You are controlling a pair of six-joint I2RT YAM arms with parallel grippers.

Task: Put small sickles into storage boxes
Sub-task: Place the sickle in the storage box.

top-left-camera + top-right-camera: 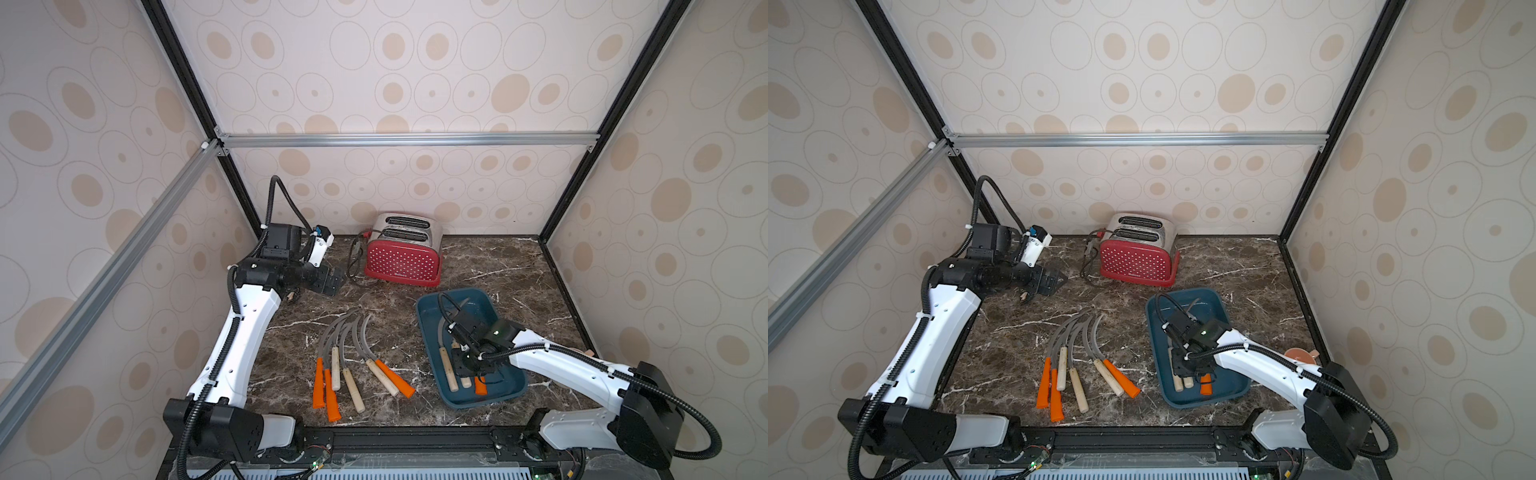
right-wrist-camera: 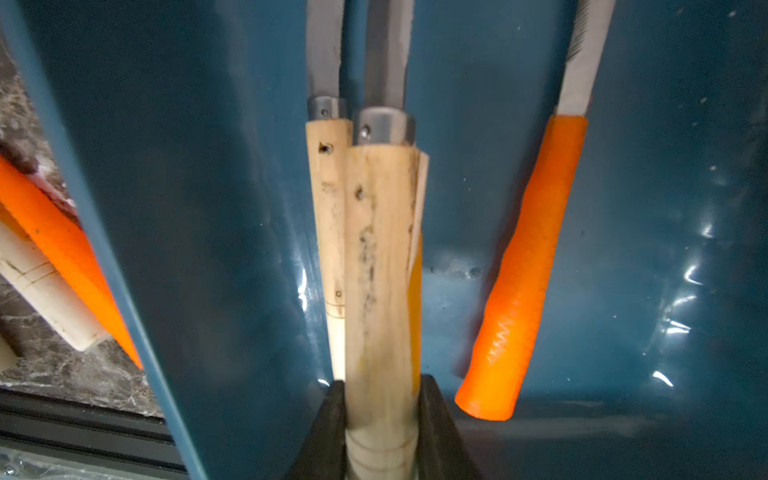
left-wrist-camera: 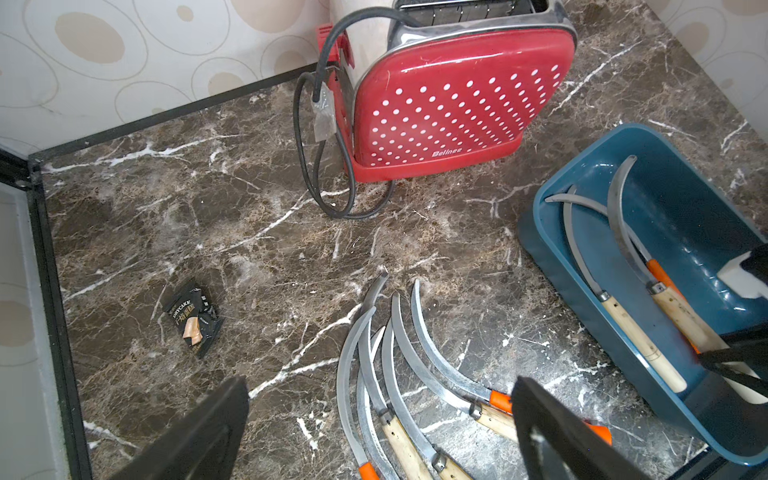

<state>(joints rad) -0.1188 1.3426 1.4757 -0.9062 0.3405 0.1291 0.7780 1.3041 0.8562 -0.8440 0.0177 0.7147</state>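
Note:
I need to lower my right gripper next and release the sickle between the other wooden handle and the orange one, where the box's bottom is bare.
The dark teal storage box [image 1: 428,332] [image 1: 1154,332] sits right of the table's middle. My right gripper [image 2: 380,415] [image 1: 467,365] is low inside it, shut on the pale wooden handle of a small sickle [image 2: 378,270]. That handle lies over a second wooden-handled sickle [image 2: 328,208], and an orange-handled sickle [image 2: 523,270] lies beside them in the box. Several more small sickles [image 1: 353,357] [image 1: 1079,357] [image 3: 399,374] lie fanned on the marble left of the box. My left gripper [image 1: 332,282] [image 3: 380,386] hangs open at the back left, holding nothing.
A red dotted toaster [image 1: 403,257] stands at the back with its black cord [image 3: 324,166] looped beside it. A small dark snack packet [image 3: 193,320] lies under the left arm. A pinkish object [image 1: 1302,355] sits by the right wall.

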